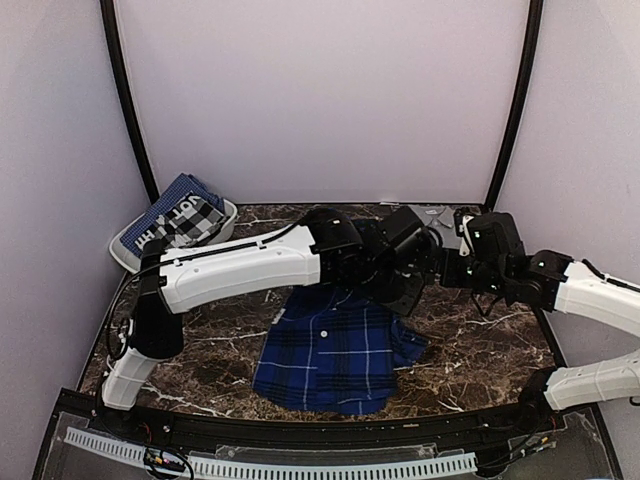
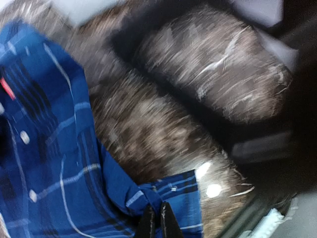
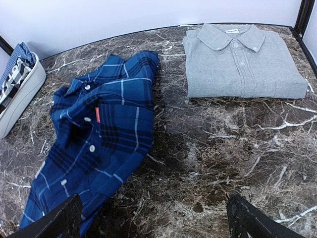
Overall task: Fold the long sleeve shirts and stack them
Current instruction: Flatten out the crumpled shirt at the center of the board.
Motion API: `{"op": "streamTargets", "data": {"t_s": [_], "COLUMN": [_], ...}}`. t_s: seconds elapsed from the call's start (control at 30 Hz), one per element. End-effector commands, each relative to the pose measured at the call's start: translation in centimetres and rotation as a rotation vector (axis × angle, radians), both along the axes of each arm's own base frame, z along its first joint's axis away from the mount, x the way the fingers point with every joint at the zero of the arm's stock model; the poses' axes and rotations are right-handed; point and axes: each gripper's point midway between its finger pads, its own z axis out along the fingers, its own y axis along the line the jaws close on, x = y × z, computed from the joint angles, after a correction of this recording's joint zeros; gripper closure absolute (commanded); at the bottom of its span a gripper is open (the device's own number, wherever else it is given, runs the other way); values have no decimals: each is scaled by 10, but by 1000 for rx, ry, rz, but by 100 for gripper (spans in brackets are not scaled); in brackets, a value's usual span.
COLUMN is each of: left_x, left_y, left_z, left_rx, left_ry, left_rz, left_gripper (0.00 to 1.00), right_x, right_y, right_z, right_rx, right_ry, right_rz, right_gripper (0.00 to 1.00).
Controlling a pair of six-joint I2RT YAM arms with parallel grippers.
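Note:
My right gripper's open fingers straddle bare marble, so it must next go down and left in the top view, onto the plaid shirt's edge (image 3: 147, 123) facing the grey shirt.
The royal-blue and black plaid shirt (image 1: 335, 350) lies rumpled at the table's middle; white buttons and a red tag show in the right wrist view (image 3: 99, 144). My left gripper (image 2: 158, 225) is shut on a fold of its blue cloth (image 2: 173, 198); that view is blurred. In the top view the left gripper (image 1: 405, 300) sits over the shirt's right edge. The grey shirt (image 3: 242, 64) lies folded at the back right, mostly hidden behind the arms in the top view (image 1: 438, 214). My right gripper (image 3: 158, 223) is open and empty above bare marble, right of the plaid shirt (image 1: 450, 270).
A pale basket (image 1: 215, 235) holding blue and checked cloth stands at the back left; its rim shows in the right wrist view (image 3: 22, 94). Black frame posts (image 1: 130, 110) and pale walls close in the dark marble table (image 1: 480, 345).

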Motion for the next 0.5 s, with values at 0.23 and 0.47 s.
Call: {"op": "streamTargets", "data": {"t_s": [0.23,0.47], "left_x": [47,110], "left_y": [42,208], "left_z": [232,132], "left_rx": [-511,-417], "left_ry": [-231,-100], "left_rz": [90,493], "left_gripper": [100,100], "right_x": [9,9], "right_y": [-10,-4], "right_z": [12,-8], "right_rx": [54,43], "right_ry": [-40,5], "right_rz": [-38,-12], "right_gripper": [1,1]}}
